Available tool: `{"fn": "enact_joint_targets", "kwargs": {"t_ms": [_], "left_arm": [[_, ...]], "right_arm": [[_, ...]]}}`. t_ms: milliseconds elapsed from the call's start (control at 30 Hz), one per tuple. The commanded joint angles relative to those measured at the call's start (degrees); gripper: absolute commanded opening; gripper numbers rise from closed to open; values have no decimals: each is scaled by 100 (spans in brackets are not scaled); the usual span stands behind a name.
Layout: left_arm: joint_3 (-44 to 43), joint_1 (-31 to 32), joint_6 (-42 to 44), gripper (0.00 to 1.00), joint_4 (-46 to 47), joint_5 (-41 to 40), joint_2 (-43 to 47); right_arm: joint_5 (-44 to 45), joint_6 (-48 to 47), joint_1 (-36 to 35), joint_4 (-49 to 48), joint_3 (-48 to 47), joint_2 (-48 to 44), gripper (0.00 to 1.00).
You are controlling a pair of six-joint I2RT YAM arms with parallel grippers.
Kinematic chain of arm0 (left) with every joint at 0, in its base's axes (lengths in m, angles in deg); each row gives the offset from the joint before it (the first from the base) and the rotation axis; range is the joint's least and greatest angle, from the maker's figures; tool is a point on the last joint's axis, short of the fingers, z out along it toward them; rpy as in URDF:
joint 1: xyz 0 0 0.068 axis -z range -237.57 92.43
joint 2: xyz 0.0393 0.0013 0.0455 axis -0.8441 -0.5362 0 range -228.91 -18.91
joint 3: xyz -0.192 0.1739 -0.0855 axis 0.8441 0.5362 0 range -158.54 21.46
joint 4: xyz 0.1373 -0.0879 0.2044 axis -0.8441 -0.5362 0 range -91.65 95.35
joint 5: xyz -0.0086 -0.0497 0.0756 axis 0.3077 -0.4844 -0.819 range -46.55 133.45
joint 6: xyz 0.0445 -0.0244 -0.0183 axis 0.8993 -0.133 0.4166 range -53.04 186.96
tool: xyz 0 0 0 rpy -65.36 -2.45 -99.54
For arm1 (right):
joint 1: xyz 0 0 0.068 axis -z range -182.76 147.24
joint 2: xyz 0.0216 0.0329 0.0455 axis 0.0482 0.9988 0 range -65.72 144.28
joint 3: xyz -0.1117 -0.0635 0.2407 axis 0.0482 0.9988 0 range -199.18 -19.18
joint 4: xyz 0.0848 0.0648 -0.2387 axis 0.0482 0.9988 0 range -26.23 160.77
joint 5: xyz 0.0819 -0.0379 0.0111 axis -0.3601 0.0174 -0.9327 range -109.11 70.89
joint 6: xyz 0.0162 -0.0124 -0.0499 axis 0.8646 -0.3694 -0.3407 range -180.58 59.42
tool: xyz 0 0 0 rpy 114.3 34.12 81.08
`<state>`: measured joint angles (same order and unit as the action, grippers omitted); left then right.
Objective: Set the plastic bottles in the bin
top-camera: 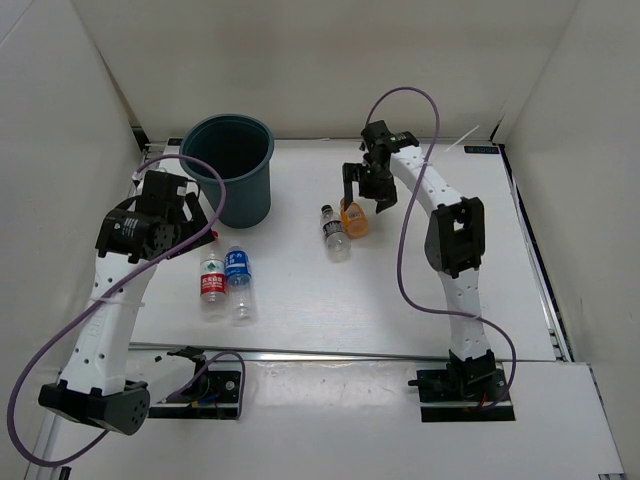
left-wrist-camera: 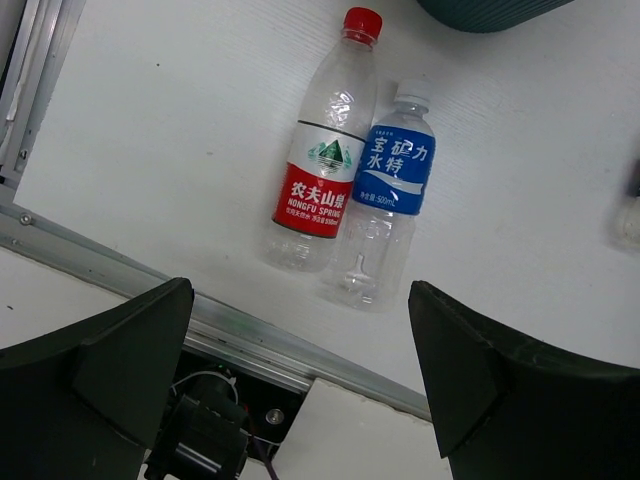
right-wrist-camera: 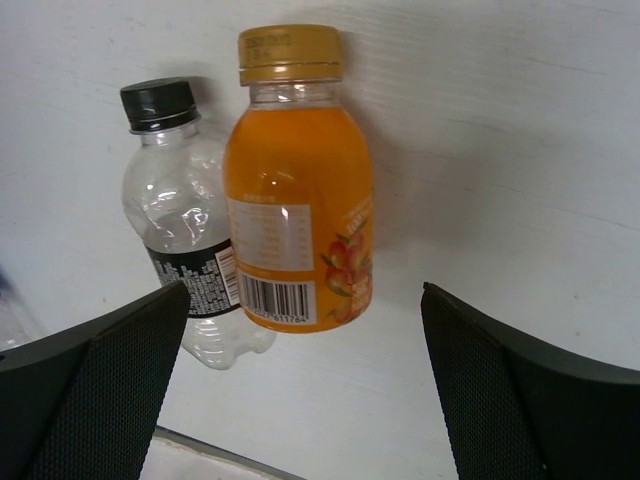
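The orange bottle lies lined up beneath my open fingers, so my right gripper needs to move down next over the orange bottle's labelled body (top-camera: 354,220) (right-wrist-camera: 299,222), with one finger slipping beside the clear bottle.
The orange bottle (top-camera: 354,218) and the clear black-capped bottle (top-camera: 335,233) lie side by side mid-table; both show in the right wrist view, orange (right-wrist-camera: 298,190) and clear (right-wrist-camera: 188,230). My right gripper (top-camera: 366,192) hovers open just above the orange bottle, jaws wide and empty. The red-labelled bottle (top-camera: 212,276) and the blue-labelled bottle (top-camera: 238,280) lie together at the left, also in the left wrist view, red (left-wrist-camera: 325,160) and blue (left-wrist-camera: 385,195). My left gripper (top-camera: 197,235) is open and empty, raised beside them. The teal bin (top-camera: 232,168) stands upright at the back left.
White walls enclose the table on three sides. A metal rail (top-camera: 340,352) runs along the near edge of the table. Purple cables loop off both arms. The bin's base shows at the top of the left wrist view (left-wrist-camera: 490,10).
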<state>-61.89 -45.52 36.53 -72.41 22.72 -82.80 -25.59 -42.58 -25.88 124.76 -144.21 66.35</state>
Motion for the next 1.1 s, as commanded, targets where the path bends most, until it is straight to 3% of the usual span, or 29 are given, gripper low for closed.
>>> {"fn": "enact_joint_targets", "kwargs": {"t_ms": [0, 233, 333, 500, 633, 767, 867, 1067], "left_arm": [[-190, -54, 73, 100, -416, 95, 44], [-462, -107, 187, 100, -416, 350, -17], [-647, -160, 406, 100, -206, 971, 158], [-1157, -160, 354, 100, -380, 703, 246], [-1227, -160, 424, 100, -381, 457, 185], [-1465, -160, 477, 100, -381, 333, 238], [-1465, -160, 399, 100, -381, -44, 290], [-1088, -160, -393, 100, 135, -520, 1017]], "right_arm": [[-169, 72, -79, -228, -145, 152, 100], [-108, 125, -79, -334, -91, 398, 100], [-108, 125, -79, -386, -310, 625, 100], [-161, 125, -79, -386, -382, 872, 96], [-222, 178, -79, -500, -276, 926, 85], [-169, 247, -79, -501, -223, 803, 60], [-108, 309, -79, -562, -110, 557, 50], [-581, 783, -79, -615, -494, -347, 43]]}}
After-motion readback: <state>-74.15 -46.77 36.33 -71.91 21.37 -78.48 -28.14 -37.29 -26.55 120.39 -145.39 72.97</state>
